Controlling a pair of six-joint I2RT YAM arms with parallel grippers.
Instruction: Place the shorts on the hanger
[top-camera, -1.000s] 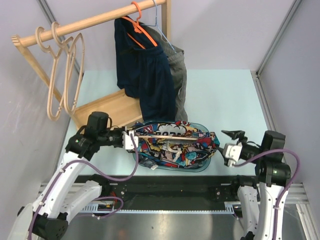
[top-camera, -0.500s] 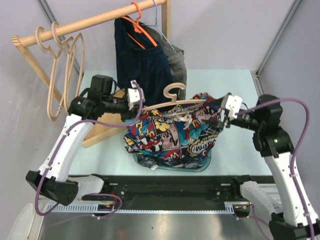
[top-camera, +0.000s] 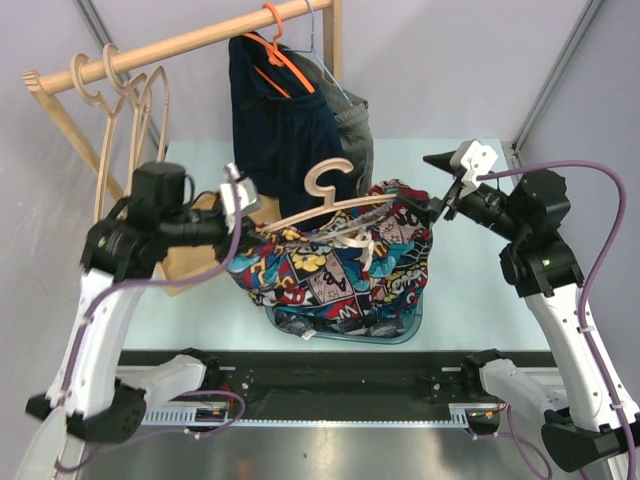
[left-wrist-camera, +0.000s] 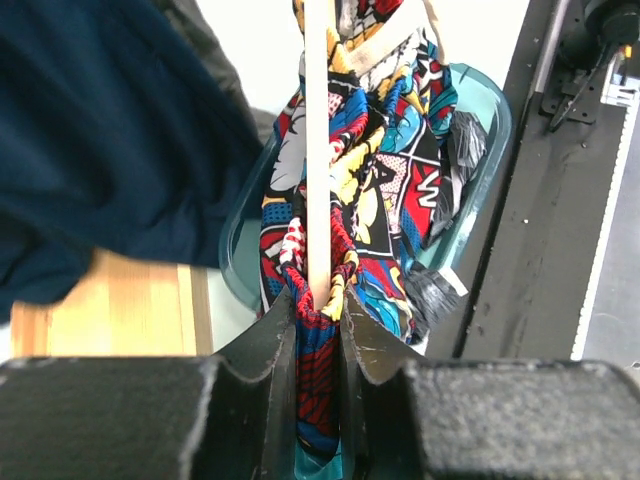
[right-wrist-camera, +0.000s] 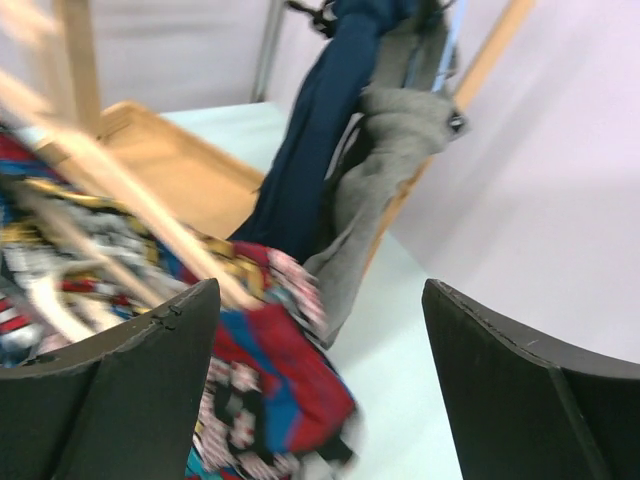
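My left gripper rises outward next, turns the beige hanger's hook over that bare part (top-camera: 228, 30) and lets go. The bar is bare between the spare hangers and the orange hanger.
The comic-print shorts (top-camera: 340, 270) hang with their waistband stretched over the ends of the beige wooden hanger (top-camera: 330, 182), held in the air above the teal tray (top-camera: 412, 322). My left gripper (top-camera: 243, 207) is shut on the hanger's left end, with shorts fabric pinched in too. In the left wrist view the hanger bar (left-wrist-camera: 318, 150) runs straight out from the jaws, with the shorts (left-wrist-camera: 375, 200) around it. My right gripper (top-camera: 447, 183) is open and empty, just up and right of the hanger's right end. Its view shows the shorts (right-wrist-camera: 270, 385) and hanger (right-wrist-camera: 130, 215) at lower left, blurred.
The wooden rack's rail (top-camera: 190, 42) crosses the back left. On it hang two spare wooden hangers (top-camera: 125, 150), an orange hanger (top-camera: 282, 48) with a navy garment (top-camera: 290, 150), and a grey cloth (top-camera: 357, 140). The rack's wooden base (top-camera: 185, 262) sits behind my left gripper.
The left arm lifted the hanger and shorts out of the tray. The right gripper was already open and empty, and rose and moved toward the back. The left arm shifted left.
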